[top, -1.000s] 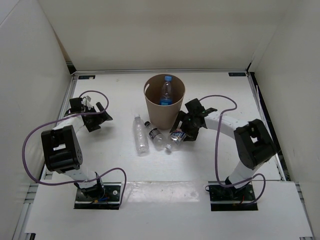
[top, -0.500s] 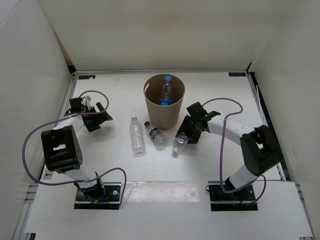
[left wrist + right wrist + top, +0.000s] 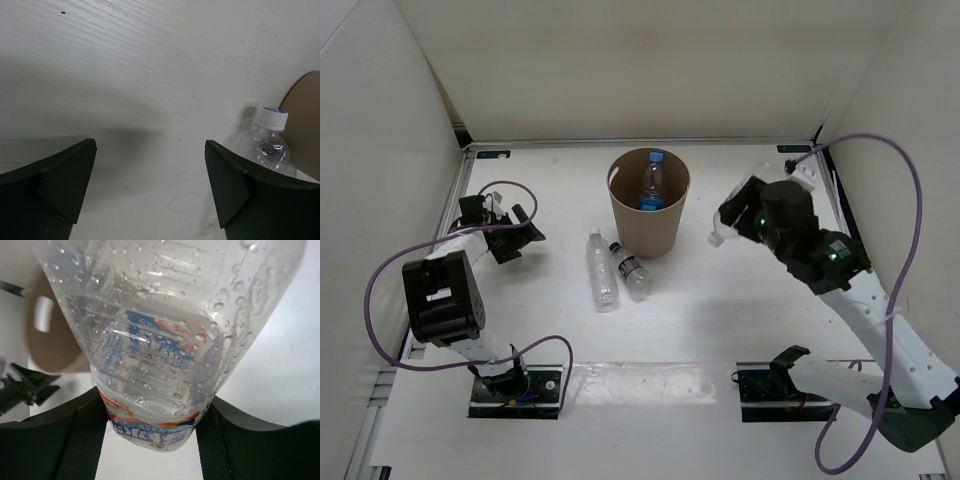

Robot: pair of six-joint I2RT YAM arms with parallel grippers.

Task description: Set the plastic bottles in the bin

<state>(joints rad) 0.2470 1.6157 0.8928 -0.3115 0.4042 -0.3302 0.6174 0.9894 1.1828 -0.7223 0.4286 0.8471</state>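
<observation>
My right gripper should swing to the left in the top view, over the bin's opening [image 3: 648, 180], and let go of the white-capped bottle where there is still room inside.
The tan bin [image 3: 649, 215] stands at the back centre with the blue-capped bottle [image 3: 653, 185] upright inside. The plain clear bottle [image 3: 600, 270] and the black-capped bottle [image 3: 630, 268] lie on the table just left of the bin's front. My right gripper [image 3: 738, 208] is raised right of the bin and shut on the white-capped bottle [image 3: 717, 234]. In the right wrist view that bottle [image 3: 160, 340] fills the frame between the fingers [image 3: 82, 440], with the bin [image 3: 47, 345] at left. My left gripper [image 3: 528, 226] is open and empty, low at the left; its view shows a bottle [image 3: 270, 145] and the bin's edge [image 3: 305, 110].
White walls enclose the table on three sides. Purple cables loop from both arms. The left arm's base [image 3: 515, 385] and the right arm's base [image 3: 785, 385] sit at the near edge.
My right gripper has lifted the white-capped bottle off the table and swung up and to the right, away from the other bottles. The left arm has not moved.
</observation>
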